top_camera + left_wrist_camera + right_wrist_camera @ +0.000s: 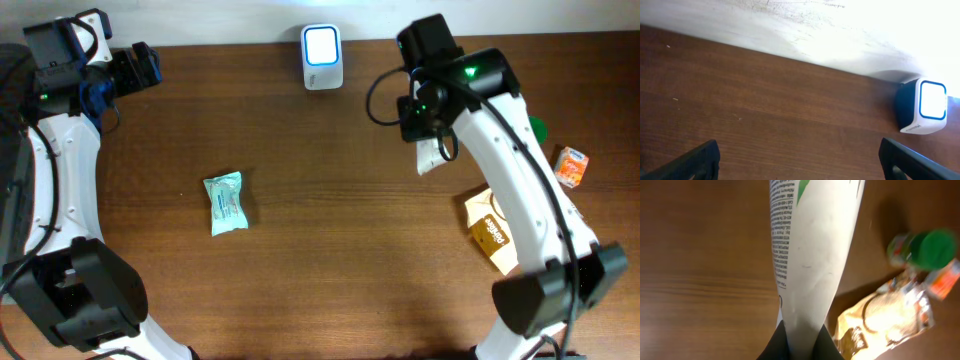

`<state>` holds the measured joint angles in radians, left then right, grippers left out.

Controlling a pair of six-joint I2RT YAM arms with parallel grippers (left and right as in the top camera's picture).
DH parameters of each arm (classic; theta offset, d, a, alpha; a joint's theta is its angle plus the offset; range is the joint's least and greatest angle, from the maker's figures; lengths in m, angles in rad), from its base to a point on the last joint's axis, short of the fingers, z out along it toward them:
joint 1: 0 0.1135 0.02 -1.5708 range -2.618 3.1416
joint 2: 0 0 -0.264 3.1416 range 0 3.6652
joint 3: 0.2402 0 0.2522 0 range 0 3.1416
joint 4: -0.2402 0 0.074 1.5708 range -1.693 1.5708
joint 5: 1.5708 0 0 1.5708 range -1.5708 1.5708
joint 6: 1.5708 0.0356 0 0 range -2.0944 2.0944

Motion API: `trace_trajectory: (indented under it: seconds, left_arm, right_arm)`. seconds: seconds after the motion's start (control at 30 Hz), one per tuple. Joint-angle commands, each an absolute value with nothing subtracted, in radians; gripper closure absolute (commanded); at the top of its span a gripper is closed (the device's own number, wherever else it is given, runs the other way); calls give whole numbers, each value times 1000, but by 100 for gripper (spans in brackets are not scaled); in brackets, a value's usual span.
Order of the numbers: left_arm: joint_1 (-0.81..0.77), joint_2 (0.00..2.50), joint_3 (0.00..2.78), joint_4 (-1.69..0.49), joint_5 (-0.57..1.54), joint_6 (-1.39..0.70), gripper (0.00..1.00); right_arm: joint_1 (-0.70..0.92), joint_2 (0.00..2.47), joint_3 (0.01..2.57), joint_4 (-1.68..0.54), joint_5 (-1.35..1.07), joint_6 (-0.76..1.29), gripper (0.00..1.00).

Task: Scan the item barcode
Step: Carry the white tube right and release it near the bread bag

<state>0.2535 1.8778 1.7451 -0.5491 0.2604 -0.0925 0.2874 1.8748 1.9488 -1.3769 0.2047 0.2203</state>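
My right gripper moves down toward the tan snack bag, over the bare table beside it, next, since that spot is clear for the white pouch.
My right gripper [801,341] is shut on a white pouch [812,255] with fine black print and a green mark, pinching its narrow end. From overhead, the pouch [431,158] hangs below the right gripper [428,135], right of the table's middle. The scanner [322,56], a small white box with a lit blue-rimmed face, stands at the back edge, left of the pouch. In the left wrist view the scanner [922,106] is at the right. My left gripper [150,66] sits at the back left, open and holding nothing, its fingers [700,160] spread wide.
A teal packet [226,202] lies left of centre. A tan snack bag [490,232], a small orange carton [571,166] and a green-capped bottle [538,128] sit at the right, near the right arm. The white wall [790,25] runs along the table's back edge.
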Motion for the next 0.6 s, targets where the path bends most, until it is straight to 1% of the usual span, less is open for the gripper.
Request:
trace_trajectory:
  seconds: [0.0,0.13,0.4,0.5,0.53,0.57]
  left_arm:
    - [252,1885,1755,-547,261,-73,1]
    - [252,1885,1755,-547,261,-73,1]
    - [252,1885,1755,-548,261,-73,1]
    - [252,1884,1755,-547,261,-73,1]
    - [252,1885,1755,-547,261,-73,1]
    - [252,1885,1755,-547,261,-73,1]
  right_arm:
    - [210,1898,1865,-1362,160,276,96]
    - [141,1918,1768,-1312,161,274,96]
    - [30,1920,1543,-1098,168,266,96]
    - [4,1920,1478,-1053,168,267,96]
    - [-2,1920,1466,-1050,168,267,93]
    - [-9,1920,1457,-1050,168,267,85]
